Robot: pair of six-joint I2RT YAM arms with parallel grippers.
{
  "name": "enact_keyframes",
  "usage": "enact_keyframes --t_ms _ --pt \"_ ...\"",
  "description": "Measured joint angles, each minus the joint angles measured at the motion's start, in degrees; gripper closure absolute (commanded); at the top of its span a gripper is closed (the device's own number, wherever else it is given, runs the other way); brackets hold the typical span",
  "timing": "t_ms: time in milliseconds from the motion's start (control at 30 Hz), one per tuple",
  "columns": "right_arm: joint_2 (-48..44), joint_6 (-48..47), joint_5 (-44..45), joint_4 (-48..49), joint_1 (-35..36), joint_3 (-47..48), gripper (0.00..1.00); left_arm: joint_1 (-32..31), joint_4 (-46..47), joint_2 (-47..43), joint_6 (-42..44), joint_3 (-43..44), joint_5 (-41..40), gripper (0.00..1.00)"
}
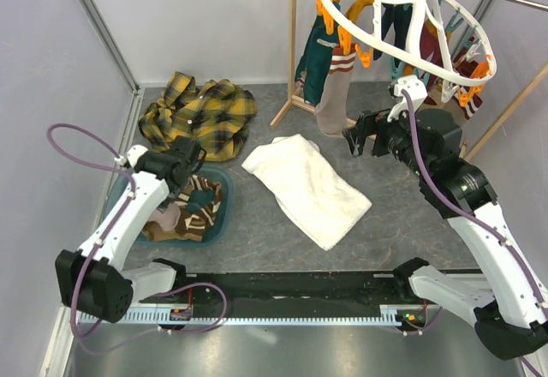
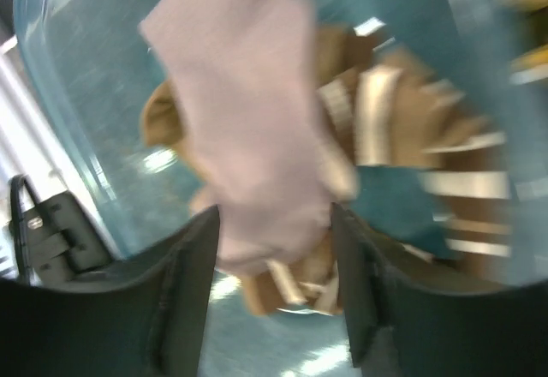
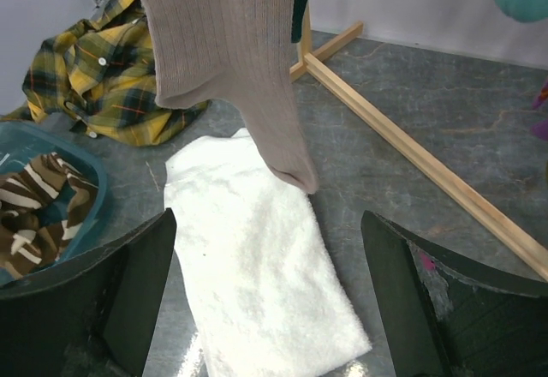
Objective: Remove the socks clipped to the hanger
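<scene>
My right gripper is open and will move its fingers to the left in the top view, around the tan sock's heel corner (image 1: 321,118) (image 3: 169,97).
The white oval hanger (image 1: 402,47) hangs at the top right with orange and teal clips. Socks hang from it: a dark teal one (image 1: 312,60), a tan one with a striped cuff (image 1: 332,103), and more at the far right (image 1: 469,103). My right gripper (image 1: 355,140) is open and empty just right of the tan sock (image 3: 231,60), whose toe hangs above and between its fingers (image 3: 267,223). My left gripper (image 1: 184,161) is over the teal basin (image 1: 224,214). In the blurred left wrist view its fingers stand apart (image 2: 274,223) with a pale pink sock (image 2: 248,120) between them, over brown striped socks (image 2: 402,137).
A yellow-black plaid shirt (image 1: 201,111) lies at the back left. A white towel (image 1: 308,184) lies in the middle, under the right gripper. The wooden rack's post (image 1: 293,43) and floor bars (image 3: 411,154) stand behind the socks. Walls close in on the left and back.
</scene>
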Motion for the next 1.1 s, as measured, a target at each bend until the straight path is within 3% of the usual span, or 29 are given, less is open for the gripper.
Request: enact_keyframes --t_ms 133,167,200,433,633,833,867,967,1000,1033,1100 --pt "2.1 3.1 -0.2 2.5 0.0 0.2 0.04 0.0 -0.1 -3.7 2.0 5.7 -1.8 0.22" --pt "2.7 3.7 0.1 3.6 0.1 0.2 0.04 0.0 -0.1 -5.5 2.6 6.2 -2.0 0.12" --pt "3.3 4.3 0.6 4.7 0.2 0.2 0.04 0.0 -0.2 -7.2 3.1 6.3 -2.0 0.09" --pt "9.2 10.8 7.8 13.4 3.8 0.2 0.09 0.0 1.1 -16.4 7.3 6.3 -1.5 0.10" --pt "12.8 16.7 17.0 19.6 12.2 0.2 0.17 0.0 13.9 -23.6 18.8 3.2 0.2 0.10" --pt "15.5 19.8 25.5 26.2 16.7 0.2 0.24 0.0 20.6 -25.0 27.6 2.0 1.4 0.11" --pt "16.4 19.8 27.2 26.8 17.1 0.3 0.27 0.0 21.3 -25.0 28.7 1.9 1.6 0.12" --pt "19.9 19.9 32.2 26.8 17.8 1.5 0.57 0.0 23.7 -25.2 32.0 1.3 3.8 0.16" --pt "21.0 19.8 33.6 26.8 17.8 1.7 0.86 0.0 24.9 -25.2 33.4 1.1 5.7 0.17" --pt "21.8 19.6 34.7 26.8 17.8 1.7 0.98 0.0 26.3 -25.3 34.9 0.9 8.7 0.18" --pt "22.7 19.4 36.1 26.6 17.8 1.7 1.00 -0.1 28.4 -25.4 37.1 0.7 13.3 0.22"
